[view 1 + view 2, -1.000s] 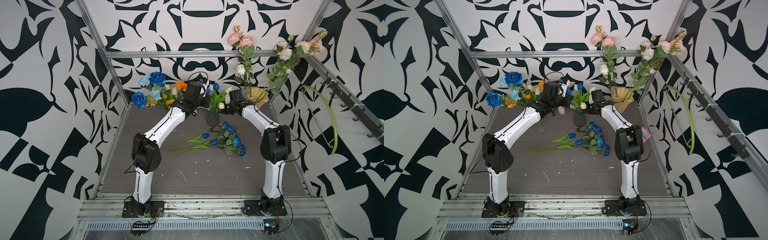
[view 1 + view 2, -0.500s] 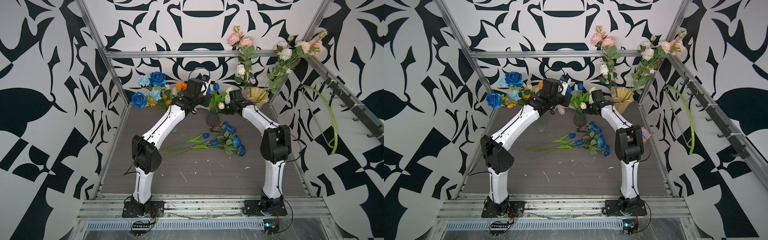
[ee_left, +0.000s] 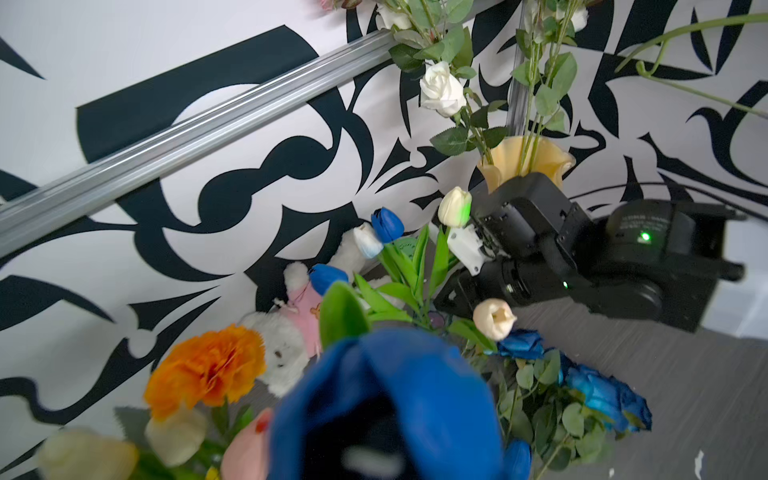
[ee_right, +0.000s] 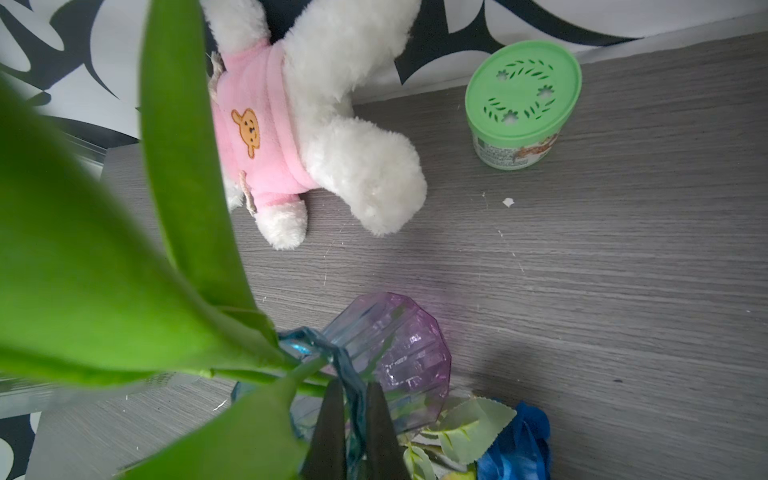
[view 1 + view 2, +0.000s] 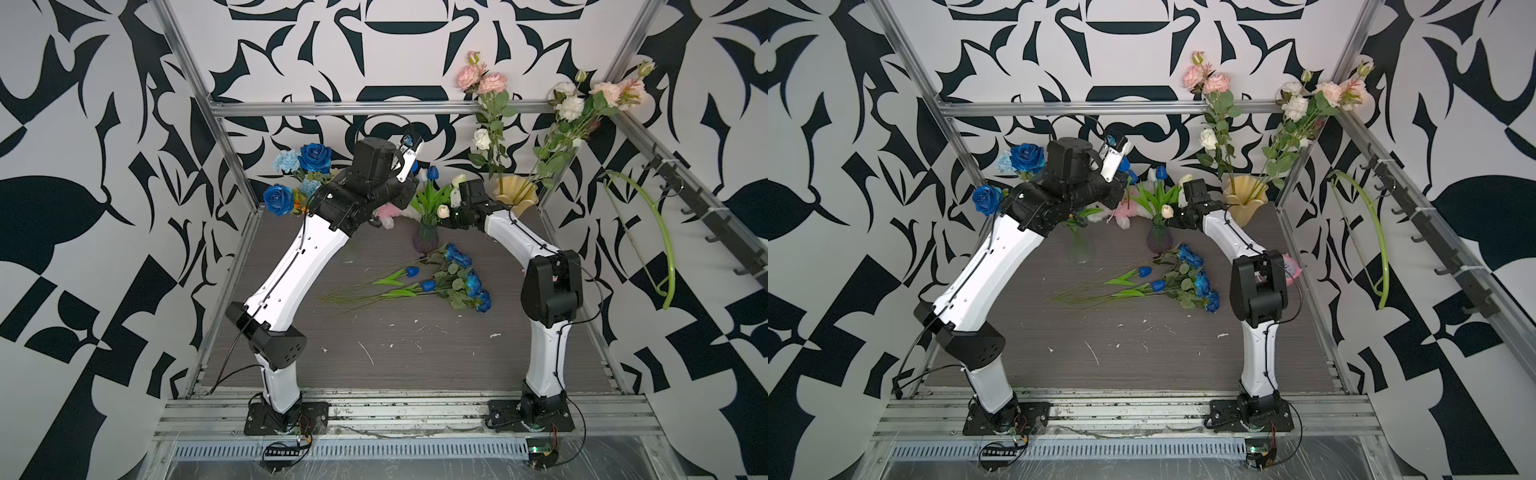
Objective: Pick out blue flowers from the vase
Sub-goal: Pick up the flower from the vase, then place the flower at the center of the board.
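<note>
My left gripper will next move back and down and release the blue tulip between the tulips on the tabletop, where blue flowers lie gathered.
My left gripper (image 5: 412, 176) is raised at the back, shut on a blue tulip (image 3: 415, 395) whose bloom fills the bottom middle of the left wrist view and hides the fingers. My right gripper (image 4: 355, 419) is shut on the rim of the small purple-blue glass vase (image 5: 425, 240). Another blue tulip (image 5: 433, 172) stands in that vase among green leaves and cream buds. Several blue flowers (image 5: 457, 278) lie on the table in front of the vase. Deep-blue roses (image 5: 316, 157) and a pale-blue carnation stand in a clear vase (image 5: 1080, 249) at the back left.
A white plush toy in a pink shirt (image 4: 291, 137) and a green-lidded tub (image 4: 521, 104) lie behind the vase. A yellow fluted vase (image 5: 515, 193) holds tall pink and white flowers at the back right. An orange marigold (image 3: 208, 365) is beside the held tulip.
My left gripper has shut on the blue tulip and risen with it above the vase. The right arm has stayed on the vase rim.
</note>
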Robot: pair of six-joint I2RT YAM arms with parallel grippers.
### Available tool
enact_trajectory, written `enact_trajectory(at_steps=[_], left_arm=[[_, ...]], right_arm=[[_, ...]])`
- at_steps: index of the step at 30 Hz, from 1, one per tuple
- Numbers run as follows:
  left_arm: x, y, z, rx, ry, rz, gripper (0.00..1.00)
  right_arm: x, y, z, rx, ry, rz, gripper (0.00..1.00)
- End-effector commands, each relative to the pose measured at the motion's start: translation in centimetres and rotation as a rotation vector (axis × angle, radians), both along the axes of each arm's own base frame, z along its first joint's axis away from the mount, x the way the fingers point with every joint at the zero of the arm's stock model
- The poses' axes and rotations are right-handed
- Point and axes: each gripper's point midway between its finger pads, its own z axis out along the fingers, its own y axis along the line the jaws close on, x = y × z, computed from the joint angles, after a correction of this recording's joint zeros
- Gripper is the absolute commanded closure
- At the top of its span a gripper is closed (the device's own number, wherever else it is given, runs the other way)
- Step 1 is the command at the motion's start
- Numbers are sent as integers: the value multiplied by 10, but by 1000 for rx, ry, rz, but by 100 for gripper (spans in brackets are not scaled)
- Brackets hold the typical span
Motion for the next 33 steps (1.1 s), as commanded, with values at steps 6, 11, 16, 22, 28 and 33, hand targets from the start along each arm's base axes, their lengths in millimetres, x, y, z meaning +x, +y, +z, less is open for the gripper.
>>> enact_trajectory(at_steps=[6, 11, 16, 22, 28, 33], left_arm=[[-69, 23, -69, 353, 190, -3, 100], [-86, 38, -149, 725, 288, 57, 100], [-75, 43, -220, 914, 330, 93, 100], [-62, 33, -284, 1040, 360, 78, 100], [-55, 11, -322, 1017, 342, 40, 84], [-45, -6, -347, 1020, 340, 24, 61]], right_arm=[[-3, -5, 28, 6, -47, -1, 100], [-4, -4, 27, 5, -46, 10, 100], [-4, -2, 27, 8, -46, 30, 100], [-2, -6, 30, 26, -40, 48, 100], [-1, -12, 30, 8, -41, 60, 100], [-1, -13, 32, 6, -42, 63, 100]])
